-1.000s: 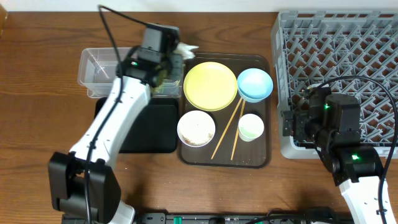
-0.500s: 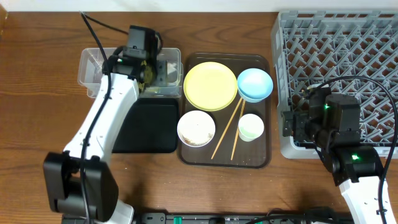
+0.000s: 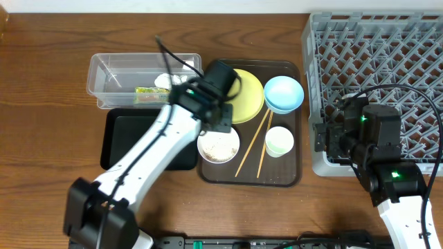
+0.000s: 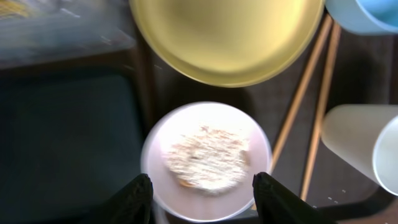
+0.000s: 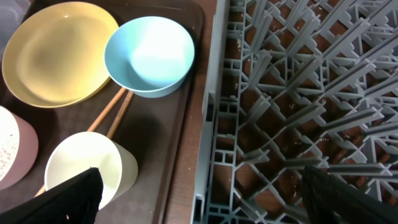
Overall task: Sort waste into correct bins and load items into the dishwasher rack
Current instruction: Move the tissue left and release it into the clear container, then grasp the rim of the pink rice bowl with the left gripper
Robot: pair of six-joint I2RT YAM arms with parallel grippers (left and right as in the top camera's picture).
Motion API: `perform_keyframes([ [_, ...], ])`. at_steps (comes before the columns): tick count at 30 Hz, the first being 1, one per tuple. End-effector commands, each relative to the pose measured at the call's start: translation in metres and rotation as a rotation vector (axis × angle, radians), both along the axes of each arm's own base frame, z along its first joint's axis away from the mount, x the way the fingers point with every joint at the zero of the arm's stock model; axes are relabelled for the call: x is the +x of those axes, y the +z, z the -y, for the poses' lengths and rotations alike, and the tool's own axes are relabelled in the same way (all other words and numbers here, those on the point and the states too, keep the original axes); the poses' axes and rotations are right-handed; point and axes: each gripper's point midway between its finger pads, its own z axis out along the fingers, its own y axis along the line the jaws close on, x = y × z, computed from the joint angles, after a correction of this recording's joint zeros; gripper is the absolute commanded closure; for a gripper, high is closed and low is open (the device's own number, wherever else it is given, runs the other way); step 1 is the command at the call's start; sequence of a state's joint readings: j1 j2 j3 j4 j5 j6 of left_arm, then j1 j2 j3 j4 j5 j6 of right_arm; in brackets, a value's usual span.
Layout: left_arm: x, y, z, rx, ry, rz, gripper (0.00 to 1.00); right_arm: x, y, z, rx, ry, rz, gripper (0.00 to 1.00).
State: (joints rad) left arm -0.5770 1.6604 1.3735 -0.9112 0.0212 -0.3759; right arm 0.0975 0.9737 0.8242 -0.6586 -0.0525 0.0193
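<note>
My left gripper lowers and shifts toward the chopsticks next, onto the pink bowl's rim beside the chopsticks.
My left gripper hangs open over the pink bowl, which holds rice-like scraps. Its fingertips flank the bowl's near rim, and the view is blurred. The clear tub contains a green wrapper and white paper. Beside the black tray, the yellow plate, blue bowl, white cup and chopsticks lie on the brown tray. My right gripper is open and empty at the left edge of the grey rack.
The left arm crosses above part of the black tray and the plate's left edge. The brown tray nearly touches the rack's left wall. Bare wooden table lies to the left and along the front.
The left arm swung from the clear tub to above the pink bowl. The paper scrap it carried now lies in the tub, and its jaws have opened. The right arm stayed still.
</note>
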Motion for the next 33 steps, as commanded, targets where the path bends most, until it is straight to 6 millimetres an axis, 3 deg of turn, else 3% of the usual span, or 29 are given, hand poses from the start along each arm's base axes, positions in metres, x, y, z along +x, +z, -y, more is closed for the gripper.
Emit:
perform_keyframes([
  [1,-0.012,-0.031,0.011,0.033,0.028,-0.071,0.44,0.003,0.009,-0.002,0.015,-0.005,0.017,0.01],
  [9,-0.024,-0.077,0.046,0.077,-0.065,-0.125,0.44,0.002,0.008,-0.002,0.015,-0.005,0.013,0.01],
  [14,-0.036,-0.103,0.052,0.126,-0.092,-0.18,0.45,0.002,0.008,-0.001,0.015,-0.006,0.013,0.01],
  [16,-0.039,-0.11,0.053,0.139,-0.1,-0.194,0.53,0.003,0.008,-0.001,0.015,-0.005,0.014,0.01],
  [19,-0.04,-0.112,0.054,0.143,-0.102,-0.197,0.59,0.002,0.008,-0.001,0.015,-0.005,0.014,0.01],
  [24,-0.04,-0.112,0.055,0.141,-0.104,-0.195,0.78,0.003,0.008,-0.001,0.015,-0.005,0.014,0.01],
  [33,-0.043,-0.102,0.053,0.147,-0.106,-0.2,0.94,0.003,0.008,-0.001,0.015,-0.005,0.014,0.01],
])
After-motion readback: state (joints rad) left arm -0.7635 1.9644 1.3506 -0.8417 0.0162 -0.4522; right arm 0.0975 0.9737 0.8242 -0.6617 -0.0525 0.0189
